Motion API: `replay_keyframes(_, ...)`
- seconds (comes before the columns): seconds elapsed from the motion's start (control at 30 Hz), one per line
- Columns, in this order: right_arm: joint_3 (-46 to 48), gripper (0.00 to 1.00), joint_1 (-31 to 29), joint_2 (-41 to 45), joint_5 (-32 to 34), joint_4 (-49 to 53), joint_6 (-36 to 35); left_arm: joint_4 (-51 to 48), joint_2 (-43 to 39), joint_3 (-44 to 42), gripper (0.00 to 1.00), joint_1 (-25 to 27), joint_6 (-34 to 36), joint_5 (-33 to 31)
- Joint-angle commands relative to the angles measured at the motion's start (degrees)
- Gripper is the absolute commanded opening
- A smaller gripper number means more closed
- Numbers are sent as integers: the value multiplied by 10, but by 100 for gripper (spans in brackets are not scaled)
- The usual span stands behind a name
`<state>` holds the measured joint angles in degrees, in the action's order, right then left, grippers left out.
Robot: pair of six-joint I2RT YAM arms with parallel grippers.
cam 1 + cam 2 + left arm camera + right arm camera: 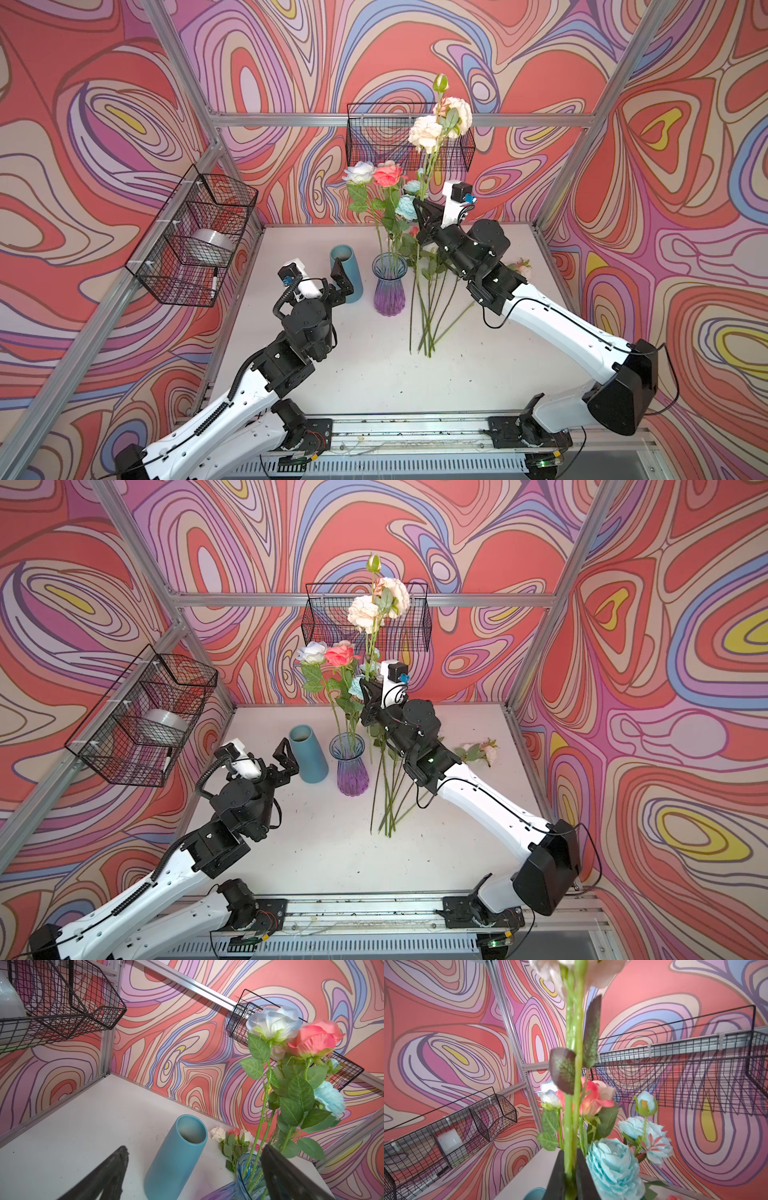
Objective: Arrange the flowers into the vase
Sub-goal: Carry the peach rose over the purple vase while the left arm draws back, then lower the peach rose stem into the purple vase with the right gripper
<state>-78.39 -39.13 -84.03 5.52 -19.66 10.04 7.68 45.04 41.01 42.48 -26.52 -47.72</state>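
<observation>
The right gripper carries the tall flower's green stem toward the purple vase next, lowers it in and releases. The glass vase's opening (390, 265) lies that way, below my right gripper.
The ribbed blue-to-purple glass vase (389, 286) (353, 771) (245, 1174) stands mid-table and holds a white-blue rose (360, 171) (272, 1022) and a coral rose (388, 174) (315, 1040). My right gripper (420, 208) (366, 688) (571, 1159) is shut on the green stem of a tall cream-blossomed flower (440, 120) (378, 604), upright just right of the vase. Light-blue blossoms (406, 206) (612, 1165) sit beside its fingers. More flowers (428, 316) lie on the table under that arm. My left gripper (340, 282) (289, 756) (195, 1147) is open beside a teal vase.
The teal cylinder vase (347, 270) (307, 754) (176, 1157) stands left of the glass one. A pale flower (521, 266) lies at the table's right. Black wire baskets hang on the back wall (374, 137) and the left wall (195, 237). The white table (353, 374) is hemmed by aluminium posts.
</observation>
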Motion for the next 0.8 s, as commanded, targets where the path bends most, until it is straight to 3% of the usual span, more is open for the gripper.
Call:
replay_keyframes(0.0,-36,0,-6,-29,-5,-35,-22,-26,2,16,100,-12,-23,9)
replay_keyframes(0.33,-100,0,-15,-110,-17,-55,-22,-42,4,19,100,-44,-60,74)
replay_keyframes(0.77,-16,2,-64,-119,21,-56,-34,-57,17,24,99,-67,-89,121)
